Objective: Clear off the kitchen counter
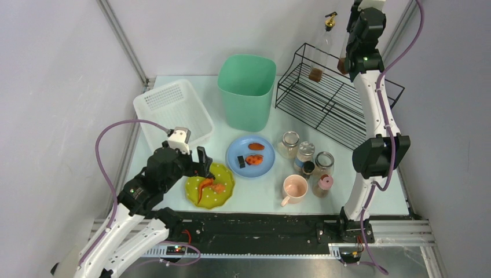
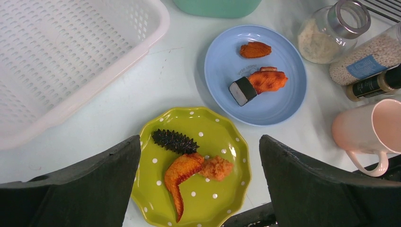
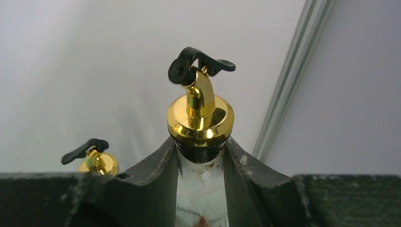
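My right gripper shifts toward the standing bottle next and brings the held one down there, since the black wire rack point(image 1: 324, 104) has free room beside the standing bottle.
The kitchen counter point(image 1: 255, 196) is a pale mint-white tabletop; it also shows in the left wrist view point(image 2: 156, 80). My left gripper point(image 1: 206, 167) point(image 2: 199, 142) is open and empty, just above a green dotted plate point(image 1: 227, 194) point(image 2: 213, 198) that holds a chicken wing point(image 2: 182, 175), a spiky black piece and an orange lump. My right gripper point(image 1: 354, 23) point(image 3: 200, 163) is raised over the black wire rack point(image 1: 324, 104) and shut on the neck of a glass bottle with a gold pourer point(image 3: 200, 116) point(image 1: 343, 65). A second such bottle point(image 1: 324, 49) point(image 3: 97, 161) stands in the rack beside it.
A blue plate point(image 1: 234, 152) point(image 2: 283, 104) holds food pieces. Several jars point(image 1: 289, 143), a pink mug point(image 1: 295, 188) point(image 2: 364, 132), a green bin point(image 1: 246, 90) and a white perforated basket point(image 1: 173, 107) point(image 2: 71, 56) stand on the counter. A black rail runs along the front edge.
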You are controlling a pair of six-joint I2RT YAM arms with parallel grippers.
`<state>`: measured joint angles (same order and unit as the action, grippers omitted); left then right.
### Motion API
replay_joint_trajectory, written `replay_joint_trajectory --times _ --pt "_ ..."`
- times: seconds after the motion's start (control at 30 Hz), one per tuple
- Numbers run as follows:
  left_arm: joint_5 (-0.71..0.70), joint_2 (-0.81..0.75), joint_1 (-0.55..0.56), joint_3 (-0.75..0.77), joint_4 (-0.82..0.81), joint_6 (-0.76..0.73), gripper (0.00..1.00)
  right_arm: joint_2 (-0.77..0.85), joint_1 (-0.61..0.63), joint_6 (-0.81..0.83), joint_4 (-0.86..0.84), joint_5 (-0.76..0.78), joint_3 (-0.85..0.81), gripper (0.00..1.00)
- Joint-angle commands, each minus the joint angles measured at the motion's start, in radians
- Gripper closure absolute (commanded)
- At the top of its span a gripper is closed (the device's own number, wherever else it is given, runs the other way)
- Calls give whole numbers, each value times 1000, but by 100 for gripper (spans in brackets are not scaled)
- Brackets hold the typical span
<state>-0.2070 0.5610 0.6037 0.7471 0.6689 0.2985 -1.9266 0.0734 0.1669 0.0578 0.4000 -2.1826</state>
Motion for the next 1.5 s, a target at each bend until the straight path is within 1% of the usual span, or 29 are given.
replay_joint_trajectory --times 0.0,0.27,0.53,0.67,0.8,0.9,1.23,1.3,1.37,1.4,1.43,1.47 --pt "-10 4 -6 6 -9 -26 2 -12 -20 18 -26 30 -39 100" --pt "-9 5 -6 6 -9 -25 2 -7 -30 11 -9 21 -10 100" --pt "-8 3 -9 7 -8 -25 2 -13 12 1 -12 -10 0 100" --pt "-8 2 -9 7 -8 -24 2 -15 39 6 -44 -20 41 100" --pt "-7 1 -9 6 -9 -24 2 -18 53 -23 -48 -25 69 100" --pt "-6 0 -9 6 -8 -24 2 -16 55 -43 -89 -39 100 100" --pt "-3 1 -10 8 -9 -25 2 5 54 -77 -102 -36 187 100" --pt "-2 2 -10 7 -9 -26 2 6 52 -94 -94 -29 199 96" --pt "-3 3 -11 7 -9 -26 2 9 49 -102 -89 -19 214 83" --pt "-2 4 -11 7 -8 -25 2 13 48 -103 -91 -14 219 79" --pt "-2 5 -11 7 -8 -25 2 17 48 -104 -93 -12 228 71" --pt "-2 6 -10 7 -8 -25 2 24 48 -104 -96 -10 231 68"
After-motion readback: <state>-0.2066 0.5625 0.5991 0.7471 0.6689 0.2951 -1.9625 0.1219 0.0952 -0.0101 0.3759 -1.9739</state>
